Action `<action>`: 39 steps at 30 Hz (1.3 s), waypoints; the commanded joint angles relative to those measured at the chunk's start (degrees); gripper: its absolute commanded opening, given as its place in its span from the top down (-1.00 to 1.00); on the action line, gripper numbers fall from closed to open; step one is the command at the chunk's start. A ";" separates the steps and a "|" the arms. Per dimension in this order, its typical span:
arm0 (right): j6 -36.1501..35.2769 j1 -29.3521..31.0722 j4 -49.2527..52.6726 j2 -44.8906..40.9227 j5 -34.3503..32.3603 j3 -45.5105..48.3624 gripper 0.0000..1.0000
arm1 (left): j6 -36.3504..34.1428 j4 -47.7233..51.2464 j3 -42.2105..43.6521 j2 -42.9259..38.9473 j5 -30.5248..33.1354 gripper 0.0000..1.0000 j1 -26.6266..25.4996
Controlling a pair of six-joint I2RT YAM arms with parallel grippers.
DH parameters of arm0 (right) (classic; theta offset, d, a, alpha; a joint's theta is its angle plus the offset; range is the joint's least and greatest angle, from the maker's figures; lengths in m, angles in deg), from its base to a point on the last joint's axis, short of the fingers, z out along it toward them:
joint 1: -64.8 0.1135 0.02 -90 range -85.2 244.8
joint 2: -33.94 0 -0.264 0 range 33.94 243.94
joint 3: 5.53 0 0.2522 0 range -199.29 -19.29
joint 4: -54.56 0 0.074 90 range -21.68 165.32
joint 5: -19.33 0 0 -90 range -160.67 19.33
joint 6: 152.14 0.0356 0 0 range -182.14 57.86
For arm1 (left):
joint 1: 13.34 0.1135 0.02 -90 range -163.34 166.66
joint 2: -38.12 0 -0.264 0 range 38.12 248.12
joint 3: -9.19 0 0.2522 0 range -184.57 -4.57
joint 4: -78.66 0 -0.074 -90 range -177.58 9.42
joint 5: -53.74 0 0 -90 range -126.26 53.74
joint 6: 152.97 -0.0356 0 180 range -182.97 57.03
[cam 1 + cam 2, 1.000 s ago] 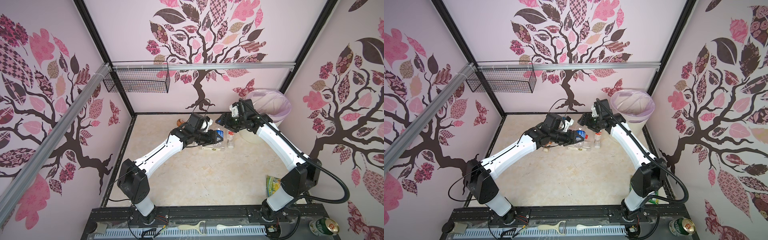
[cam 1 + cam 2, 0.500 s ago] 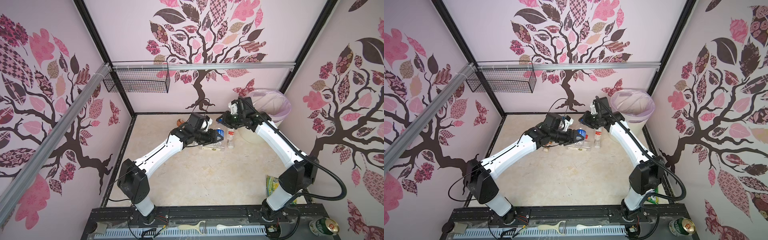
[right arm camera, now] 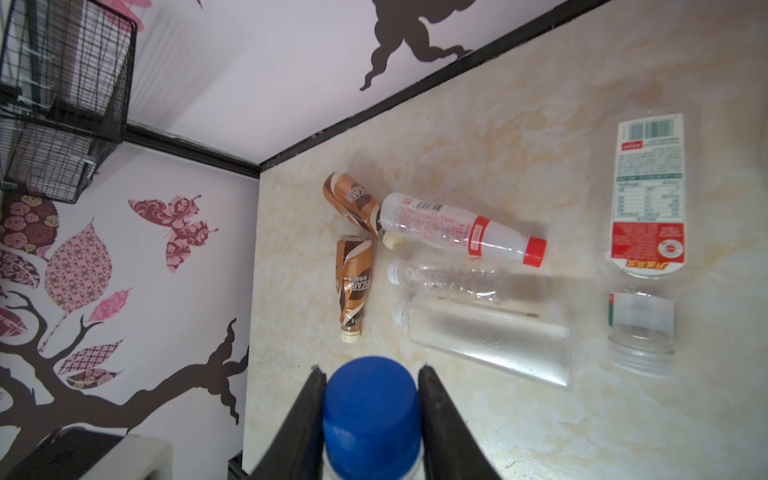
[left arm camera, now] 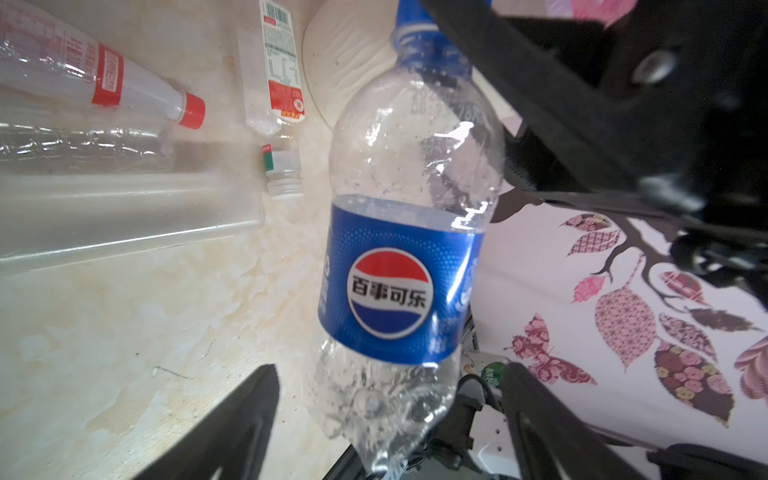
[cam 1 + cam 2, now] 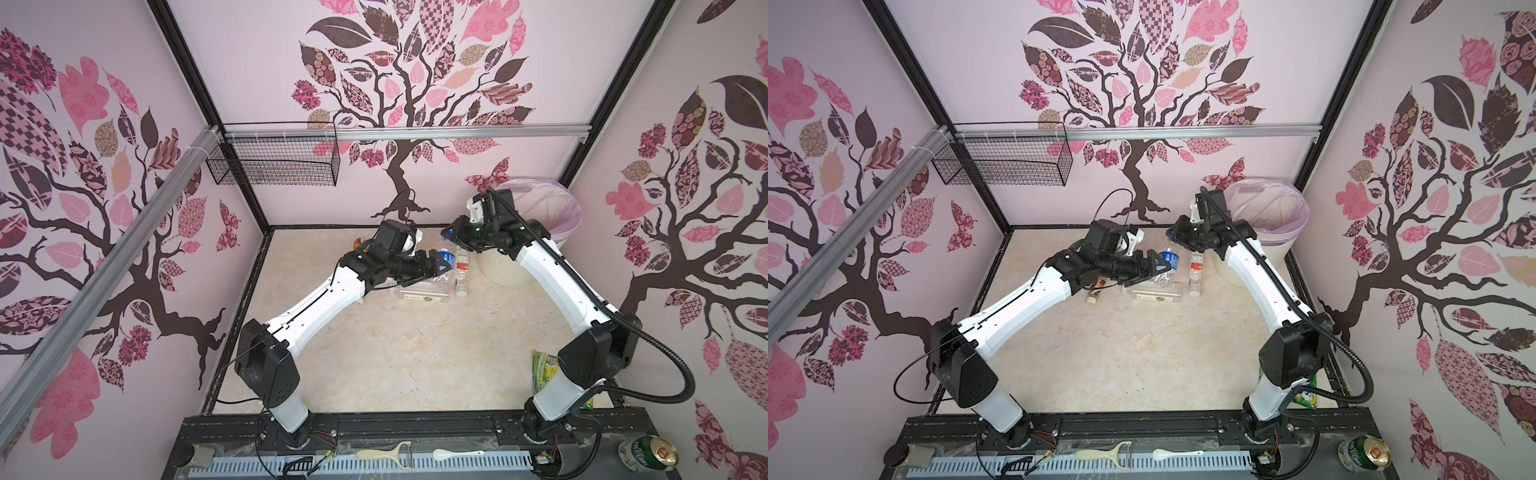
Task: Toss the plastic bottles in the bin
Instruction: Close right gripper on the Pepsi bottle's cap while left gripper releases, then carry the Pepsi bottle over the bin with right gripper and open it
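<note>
My open left gripper is clear of the bottle, so I will lift my right gripper, move it over the bin's lilac-lined opening [image 5: 1265, 205] and let go of the cap.
A clear plastic bottle with a blue label [image 4: 395, 249] and blue cap [image 3: 370, 407] hangs above the floor near the back, seen in both top views [image 5: 445, 259] [image 5: 1169, 259]. My right gripper [image 3: 371, 372] [image 5: 451, 235] is shut on its cap. My left gripper [image 4: 390, 374] [image 5: 1158, 266] is open, its fingers either side of the bottle's crumpled base and apart from it. Several more bottles lie on the floor: two brown-wrapped [image 3: 353, 286], a red-capped one [image 3: 457, 228] and clear ones [image 3: 486, 336]. The bin [image 5: 503, 270] with lilac liner stands just right of my right gripper.
A black wire basket [image 5: 274, 162] hangs on the back wall at left. A yellow-green snack bag [image 5: 546, 370] lies by the right arm's base. A green can [image 5: 648, 453], a peeler [image 5: 384, 453] and a spoon [image 5: 457, 453] sit along the front rail.
My right gripper has shut on the bottle's blue cap. My left gripper has since opened off the bottle's body. Both arms have stayed nearly in place.
</note>
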 commanded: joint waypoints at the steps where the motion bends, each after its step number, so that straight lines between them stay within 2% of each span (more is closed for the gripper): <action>1: -1.18 -2.39 1.83 -2.13 -4.09 -5.29 0.58 | 3.75 0.11 -7.87 0.93 2.64 -0.96 0.29; 7: -8.48 -6.86 6.50 -1.64 -12.92 -18.37 0.58 | 7.66 4.06 -23.28 7.40 5.42 -0.96 0.22; 13: -18.62 -8.08 7.48 -1.10 -30.36 -33.51 0.59 | 7.84 7.33 -36.63 13.31 6.12 -0.96 -0.71; 17: -23.22 -8.53 3.53 -1.13 -39.87 -38.44 0.55 | 7.39 8.57 -39.63 14.94 5.55 -0.96 -1.11; 22: -30.19 -8.61 -6.91 -3.14 -46.72 -37.09 0.54 | 6.48 8.96 -39.64 14.67 5.24 -0.96 -1.12; 25: -33.38 -9.28 -12.60 -3.31 -48.50 -33.35 0.54 | 5.78 9.81 -39.26 14.59 4.96 -0.96 -1.13; 31: -25.92 -14.83 -12.21 4.23 -42.22 -23.78 0.49 | 5.40 10.72 -37.00 13.31 4.59 -0.96 -1.04; 32: -24.67 -15.04 -10.28 6.61 -41.45 -24.05 0.42 | 5.40 10.76 -36.56 13.12 4.59 -0.96 -0.95; 33: -23.60 -15.10 -7.25 9.30 -40.96 -25.86 0.18 | 5.39 10.88 -36.06 12.79 4.50 -0.96 -0.76; 34: -22.53 -15.09 -3.84 11.54 -41.31 -28.79 -0.22 | 5.40 11.01 -35.45 12.53 4.36 -0.96 -0.49; 35: -21.45 -15.13 -0.93 13.04 -41.89 -31.62 -0.53 | 5.60 11.22 -34.74 12.24 4.16 -0.96 -0.26; 37: -21.10 -15.11 -0.01 12.91 -42.01 -33.50 -0.98 | 5.66 11.44 -33.09 11.35 4.13 -0.96 0.10; 39: -21.56 -15.12 -1.99 10.36 -41.31 -32.05 -0.99 | 5.92 11.96 -31.72 10.68 4.44 -0.96 0.48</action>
